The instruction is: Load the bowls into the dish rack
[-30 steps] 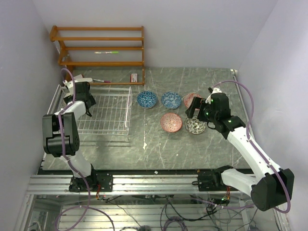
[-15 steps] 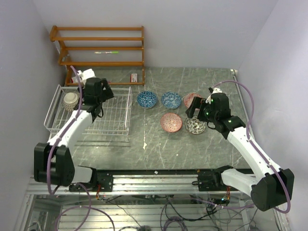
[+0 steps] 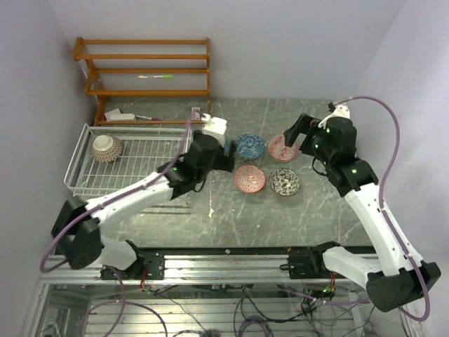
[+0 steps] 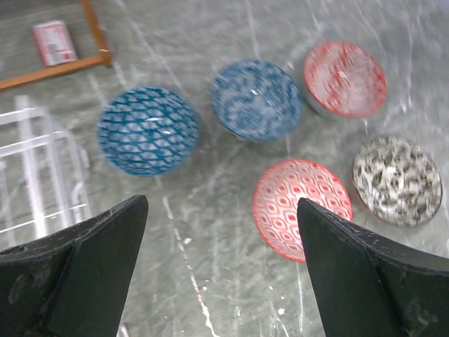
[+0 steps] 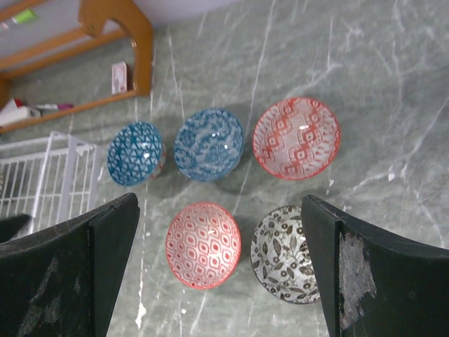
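Observation:
The left gripper will next move down across the red-and-white patterned bowl, whose rim is clear beside the black-and-white bowl (image 4: 396, 179), and its fingers will go on both sides of the patterned bowl's rim by that neighbour (image 4: 346, 203).
One pale bowl (image 3: 106, 148) rests in the far left corner of the white wire dish rack (image 3: 151, 184). On the table sit a dark blue bowl (image 4: 147, 130), a lighter blue bowl (image 4: 256, 100), a red diamond-patterned bowl (image 4: 344, 77), a red oval-patterned bowl (image 4: 302, 208) and a black-and-white bowl (image 4: 396, 179). My left gripper (image 4: 222, 203) hovers open and empty over the table, between the dark blue and red oval bowls. In the top view the left arm hides the dark blue bowl. My right gripper (image 5: 219, 199) hangs open and empty high above the group.
An orange-brown wooden shelf unit (image 3: 144, 70) stands against the back wall, with a green pen (image 3: 156, 76) on it. A small red-and-white box (image 3: 196, 112) lies by its foot. The rack's right end (image 4: 42, 175) is just left of the dark blue bowl.
The left arm swung from the rack's far left corner to above the bowls on the table, leaving a bowl in the rack. The right gripper lifted and drew back from the black-and-white bowl.

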Robot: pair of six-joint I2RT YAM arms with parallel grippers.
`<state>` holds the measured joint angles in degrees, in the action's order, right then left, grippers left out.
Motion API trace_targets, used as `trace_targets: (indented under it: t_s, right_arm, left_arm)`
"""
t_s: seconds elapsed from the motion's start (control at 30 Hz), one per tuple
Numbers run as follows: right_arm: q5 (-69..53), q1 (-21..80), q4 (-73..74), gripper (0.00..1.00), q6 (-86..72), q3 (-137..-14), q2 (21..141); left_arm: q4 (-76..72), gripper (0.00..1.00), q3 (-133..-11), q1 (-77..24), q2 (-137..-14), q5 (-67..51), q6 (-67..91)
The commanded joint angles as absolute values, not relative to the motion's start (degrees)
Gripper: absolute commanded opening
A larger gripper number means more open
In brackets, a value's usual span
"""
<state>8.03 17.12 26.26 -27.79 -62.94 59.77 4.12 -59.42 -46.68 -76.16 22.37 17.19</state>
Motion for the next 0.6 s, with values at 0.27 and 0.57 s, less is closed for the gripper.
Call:
trace_targets:
  t_s: [0.27, 0.57]
  right_arm:
    - [14.0, 16.2, 30.7, 1.00, -27.0, -68.9, 55.8]
    - [14.0, 16.0, 29.9, 1.00, -26.6, -66.7, 55.5]
  left_arm:
    - [-2.0, 0.92, -69.4, -60.3, -99.6, 16.9, 5.6]
    - [-2.6, 0.91, -70.6, -60.8, -103.9, 8.4, 2.0]
